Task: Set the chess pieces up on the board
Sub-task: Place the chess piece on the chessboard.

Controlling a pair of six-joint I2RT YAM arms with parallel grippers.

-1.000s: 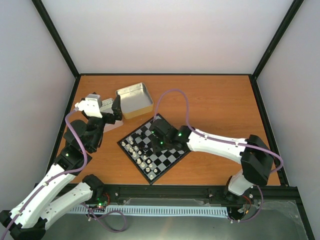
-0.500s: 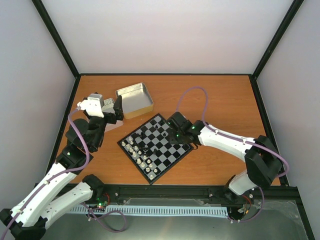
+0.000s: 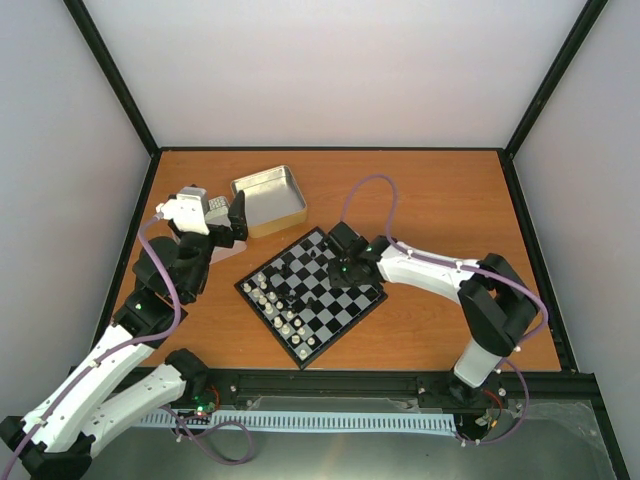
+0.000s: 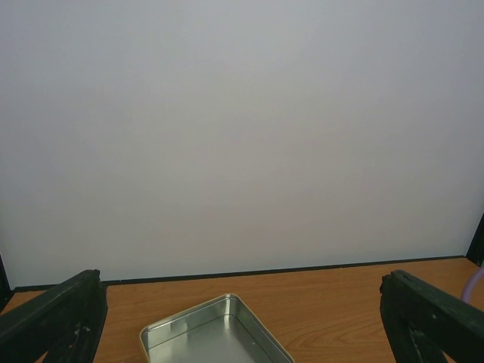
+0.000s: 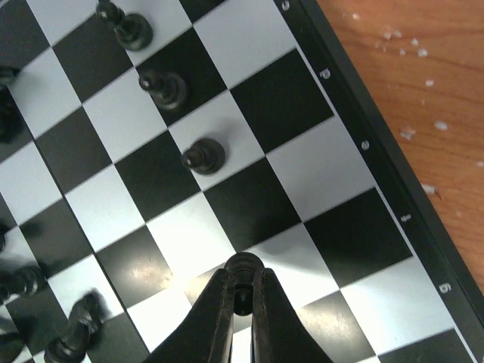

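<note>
The toppled black pieces by the white ones are below my left gripper and to its right in the top view, so I should move it across to them next and lower it.
The board [image 3: 338, 320] lies slanted in front of both arms, and its black rim with letters [image 5: 393, 204] runs down the right of the right wrist view. White chess pieces [image 3: 272, 302] line its near-left side. Black chess pieces [image 3: 308, 262] stand further back, three in a diagonal row [image 5: 203, 156]. My right gripper [image 5: 242, 286] is shut on a black pawn [image 5: 244, 266] just above a square near the board's right rim; from above it [image 3: 338, 268] hangs over the board's far-right part. My left gripper [image 4: 239, 306] stands open with nothing in it, off the board above a tin.
An open silver tin [image 3: 268, 200] sits behind the board on the left, its corner [image 4: 215, 333] just below the left fingers [image 4: 57, 318]. A second grey tin [image 3: 214, 207] peeks out under the left wrist. Black frame posts and white walls surround the table [image 3: 440, 200].
My right wrist has swung from over the board's middle out toward its far-right side, then back a little. The left arm has barely moved.
</note>
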